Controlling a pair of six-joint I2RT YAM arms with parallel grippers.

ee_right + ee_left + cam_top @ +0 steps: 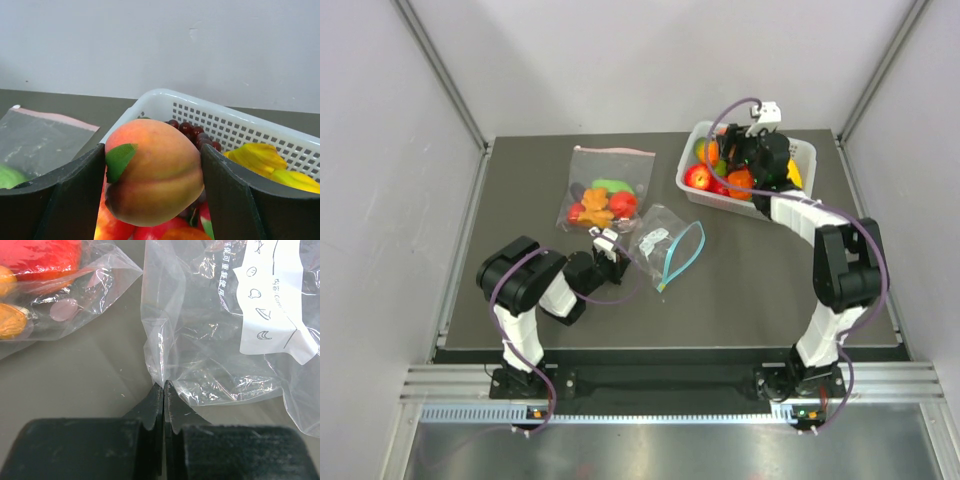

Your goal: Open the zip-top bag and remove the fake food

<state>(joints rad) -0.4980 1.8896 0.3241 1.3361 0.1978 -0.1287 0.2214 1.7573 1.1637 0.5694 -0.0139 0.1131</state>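
I will lower my right gripper into the white basket next, beside the dark grapes and yellow bananas, because the peach-red fake fruit is still hanging above the food there.
The zip-top bag (668, 246) lies flat mid-table, clear, its teal zip strip (685, 252) gaping in a loop; nothing shows inside it. In the left wrist view the bag (220, 340) shows its white print. My left gripper (610, 243) is shut, its tips (164, 387) pinching the bag's near corner. My right gripper (750, 170) hangs over the white basket (688, 183) and is shut on a peach-red fake fruit (160, 170) held between both fingers. More fake food lies in the basket: a red piece (698, 178) and an orange one (712, 152).
A larger clear bag with a pink-red strip (608, 190) holds a gingerbread piece and red and green pieces, left of the small bag; its corner shows in the left wrist view (60, 290). Yellow bananas (260, 157) and dark grapes (192, 131) lie in the basket (165, 95).
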